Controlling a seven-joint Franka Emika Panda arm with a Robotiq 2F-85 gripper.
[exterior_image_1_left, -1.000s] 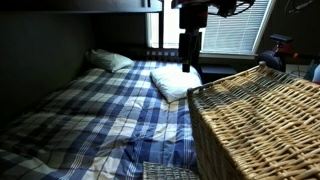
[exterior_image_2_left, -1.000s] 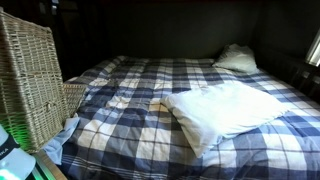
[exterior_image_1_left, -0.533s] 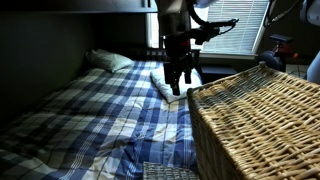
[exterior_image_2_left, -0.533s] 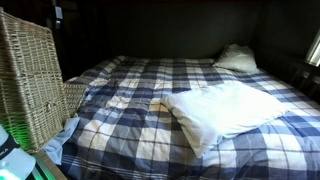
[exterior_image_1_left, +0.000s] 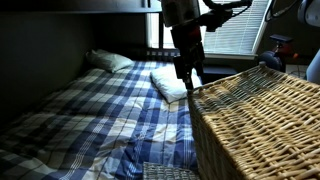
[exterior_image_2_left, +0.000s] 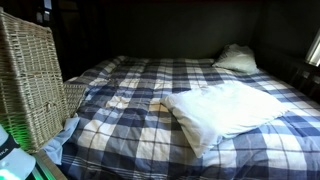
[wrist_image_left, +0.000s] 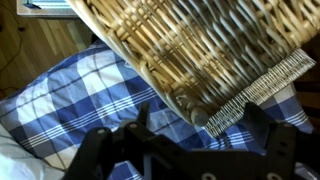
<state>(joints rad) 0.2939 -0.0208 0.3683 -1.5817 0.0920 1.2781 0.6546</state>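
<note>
I will bring my gripper down onto the near corner of the wicker basket next, with its fingers on both sides of the basket's rim, since that corner is just below my gripper, between its open fingers.
My gripper (exterior_image_1_left: 187, 77) hangs over the bed next to the near corner of a large wicker basket (exterior_image_1_left: 262, 120). In the wrist view the gripper (wrist_image_left: 200, 116) is open and empty. The basket's corner (wrist_image_left: 190, 50) and a flat woven edge (wrist_image_left: 268, 76) lie just beyond and between the fingertips, apparently without touching them. A blue plaid blanket (wrist_image_left: 70, 90) lies underneath. The gripper is only dimly in view, above the basket, in the exterior view that shows the basket (exterior_image_2_left: 30, 80) at the left.
The bed (exterior_image_1_left: 90, 110) is covered by the plaid blanket (exterior_image_2_left: 140, 110). A white pillow (exterior_image_1_left: 168, 86) lies behind the gripper, shown large (exterior_image_2_left: 225, 110). A second pillow (exterior_image_1_left: 110, 60) sits at the head (exterior_image_2_left: 236, 58). A window with blinds (exterior_image_1_left: 235, 28) is behind.
The arm has come down from above the pillow and shifted toward the basket's corner. The fingers now sit lower, right beside the basket rim. Nothing on the bed has moved.
</note>
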